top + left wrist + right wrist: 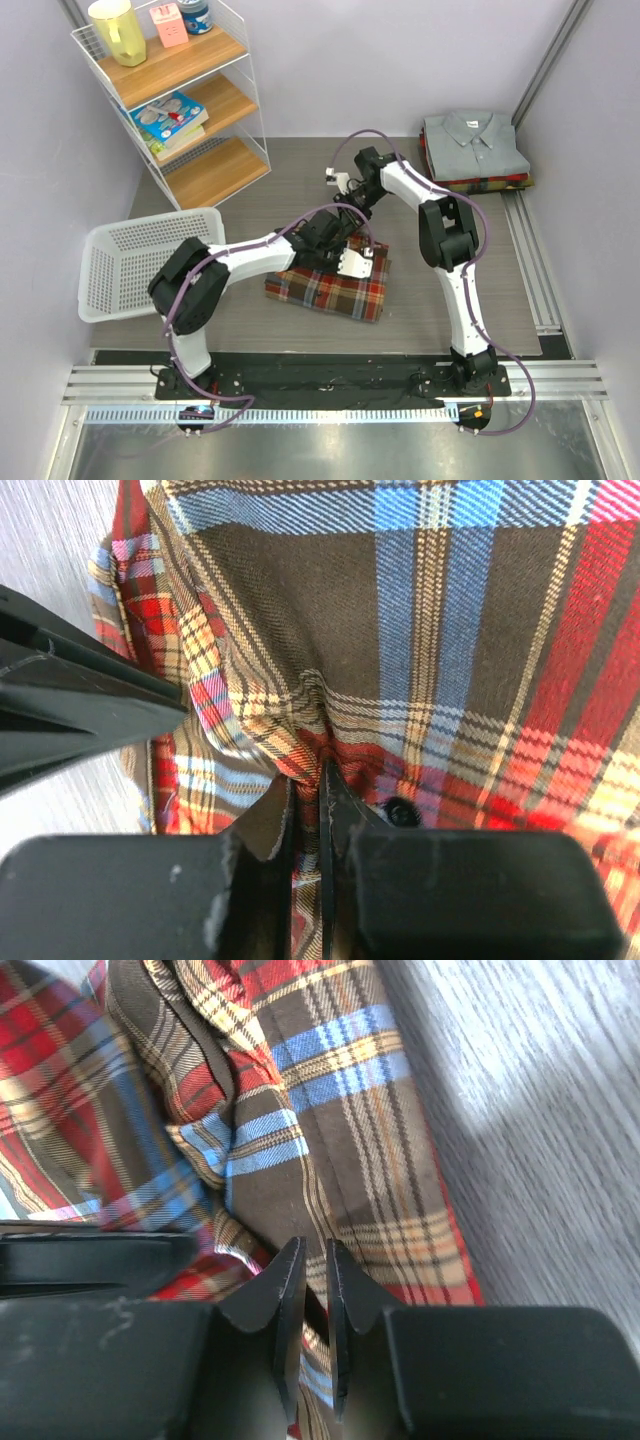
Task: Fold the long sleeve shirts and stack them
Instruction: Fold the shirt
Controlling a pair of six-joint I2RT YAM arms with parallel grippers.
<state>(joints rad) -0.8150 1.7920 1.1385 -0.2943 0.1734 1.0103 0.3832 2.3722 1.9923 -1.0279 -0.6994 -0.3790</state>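
I need to pull the pinched fold back toward my base with my left gripper next, then open the gripper by the shirt's far edge (356,238) (308,758).
The plaid flannel shirt (330,288), red, dark brown and cream, lies partly folded in the middle of the table. Both grippers meet at its far edge. My left gripper (335,240) is shut on a pinched fold of the plaid cloth (300,720); the cloth runs between its fingertips (308,780). My right gripper (352,205) is shut on the plaid cloth too (314,1255), close to the shirt's edge by the bare table. A stack of folded shirts (475,145) with a grey collared one on top sits at the far right corner.
A white mesh basket (140,265) stands at the left. A white wire shelf with wooden boards (175,90) holds a jug, boxes and books at the far left. An aluminium rail (530,250) runs along the right side.
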